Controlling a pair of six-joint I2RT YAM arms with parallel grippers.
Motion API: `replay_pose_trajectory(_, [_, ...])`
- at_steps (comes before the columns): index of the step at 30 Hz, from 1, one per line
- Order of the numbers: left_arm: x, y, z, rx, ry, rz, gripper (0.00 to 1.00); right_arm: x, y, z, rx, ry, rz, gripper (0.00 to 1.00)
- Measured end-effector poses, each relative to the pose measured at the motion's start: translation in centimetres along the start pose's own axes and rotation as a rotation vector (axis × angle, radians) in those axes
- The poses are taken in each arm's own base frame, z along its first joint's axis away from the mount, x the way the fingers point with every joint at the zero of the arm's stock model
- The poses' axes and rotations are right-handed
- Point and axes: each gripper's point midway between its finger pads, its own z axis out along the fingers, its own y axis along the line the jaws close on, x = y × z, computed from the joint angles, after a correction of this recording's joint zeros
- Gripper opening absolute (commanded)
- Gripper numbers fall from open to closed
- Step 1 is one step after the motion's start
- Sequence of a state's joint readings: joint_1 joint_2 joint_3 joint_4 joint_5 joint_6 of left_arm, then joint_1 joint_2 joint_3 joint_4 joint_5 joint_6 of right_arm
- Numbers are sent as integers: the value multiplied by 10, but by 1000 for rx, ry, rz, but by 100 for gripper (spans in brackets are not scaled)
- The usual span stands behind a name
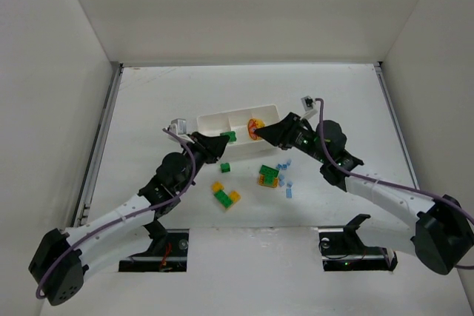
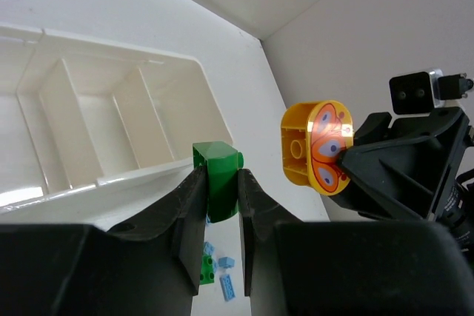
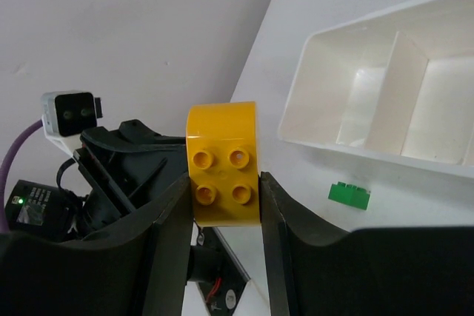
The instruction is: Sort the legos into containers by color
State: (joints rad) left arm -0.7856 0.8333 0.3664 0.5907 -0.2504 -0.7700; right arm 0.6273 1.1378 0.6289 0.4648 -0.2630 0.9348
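Note:
Next, my left gripper will draw aside, then swing over the tray's end section by my right gripper to release the green brick, since that section stands empty.
The white three-compartment tray [image 1: 215, 119] lies at mid-table; it also shows in the left wrist view [image 2: 111, 72] and the right wrist view [image 3: 385, 72], and the compartments I can see hold nothing. My left gripper [image 1: 222, 140] is shut on a green brick [image 2: 218, 175], held just at the tray's near wall. My right gripper [image 1: 264, 132] is shut on a rounded yellow brick [image 3: 222, 164] with an orange butterfly face [image 2: 326, 146], held beside the tray's near right end. The two grippers face each other closely.
Loose bricks lie on the table in front of the tray: a green one [image 1: 224, 169], a yellow and green group [image 1: 226, 195], a green-yellow cluster [image 1: 268, 176] and pale blue ones [image 1: 285, 175]. A green brick [image 3: 349, 196] lies near the tray. White walls enclose the table.

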Motion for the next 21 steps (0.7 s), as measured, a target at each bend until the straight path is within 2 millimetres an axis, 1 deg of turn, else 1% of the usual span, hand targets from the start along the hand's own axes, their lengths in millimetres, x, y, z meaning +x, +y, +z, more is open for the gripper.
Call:
replay_pose_trajectory(3, [-13, -1, -5, 2, -30, -6, 5, -4, -1, -1, 6, -16, -18, 21])
replay_pose_trajectory(6, [-27, -2, -13, 7, -65, -12, 7, -7, -15, 7, 73, -26, -58, 21])
replay_pose_trajectory(9, [-37, 3, -19, -9, -87, -6, 7, -6, -33, 29, 161, -20, -109, 21])
replay_pose_trajectory(13, [-44, 19, -26, -64, -96, 13, 7, 11, -49, 65, 233, 41, -165, 21])
replay_pose_trajectory(17, [-51, 35, -34, -122, -109, 31, 7, 31, -58, 102, 255, 99, -199, 20])
replay_pose_trajectory(19, [-54, 42, -37, -147, -117, 36, 7, 39, -62, 114, 262, 119, -211, 20])
replay_pose_trajectory(21, [-56, 47, -39, -168, -118, 39, 7, 46, -68, 119, 277, 135, -218, 20])
